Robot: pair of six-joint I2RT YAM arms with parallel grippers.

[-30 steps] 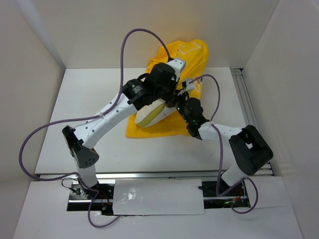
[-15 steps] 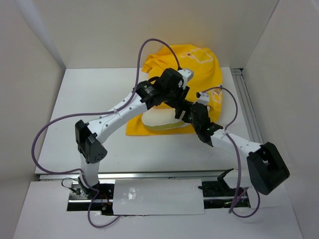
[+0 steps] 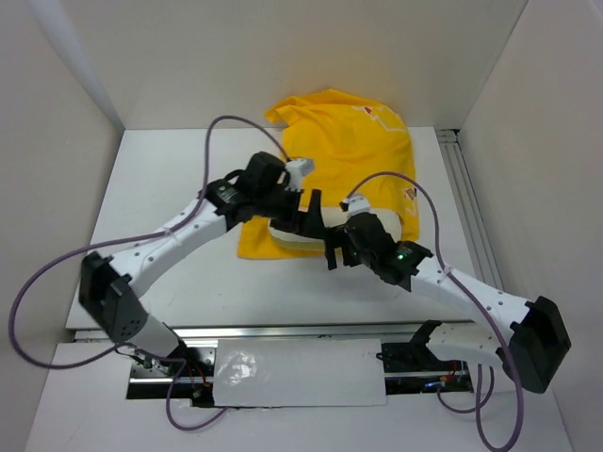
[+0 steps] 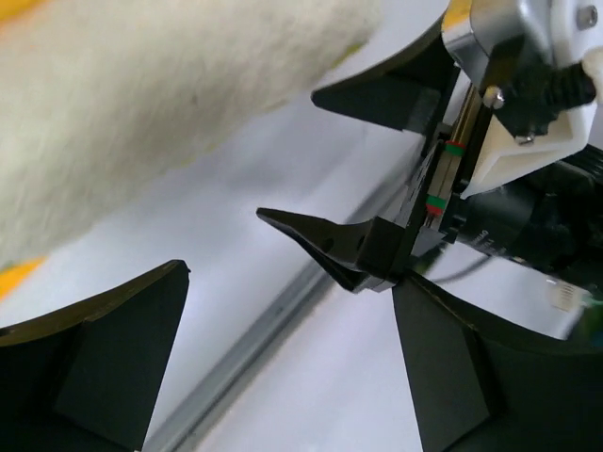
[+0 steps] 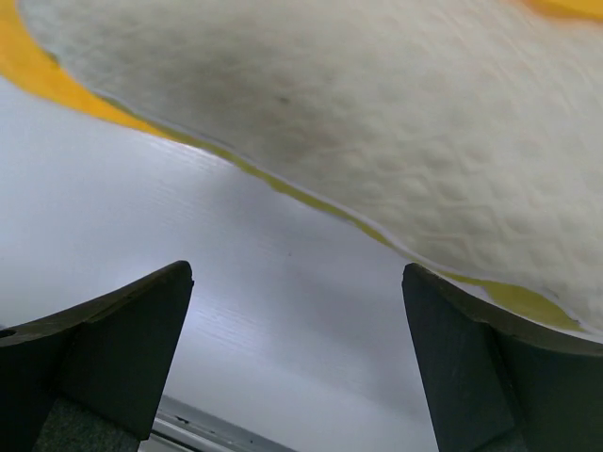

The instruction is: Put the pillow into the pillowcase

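Observation:
The pillow's end (image 3: 290, 237) (image 5: 141, 75) lies bare of cloth, below my right gripper and to the left in the top view, so the gripper moves down that way onto it next.
The bright yellow pillowcase (image 3: 353, 151) lies spread on the table at the back centre. The cream pillow (image 3: 325, 222) pokes out of its near edge, the rest covered by the yellow cloth. My left gripper (image 3: 306, 218) is open just at that exposed end, holding nothing. My right gripper (image 3: 336, 245) is open beside it, slightly nearer, also empty. In the left wrist view the pillow (image 4: 170, 85) fills the upper left, beyond my open left gripper (image 4: 292, 330). The right wrist view shows the pillow (image 5: 377, 122) with its thin yellow piping above my open right gripper (image 5: 297, 282).
An aluminium rail (image 3: 466, 207) runs along the table's right side. White walls enclose the left, back and right. Purple cables (image 3: 236, 127) loop above both arms. A white plate (image 3: 301, 372) covers the near edge between the bases. The right gripper's fingers (image 4: 339, 250) sit close before the left wrist camera.
Both grippers have gone from shut to open, letting go of pillow and pillowcase. The pillowcase has dropped flat onto the table, and both arms have drawn back toward the near side.

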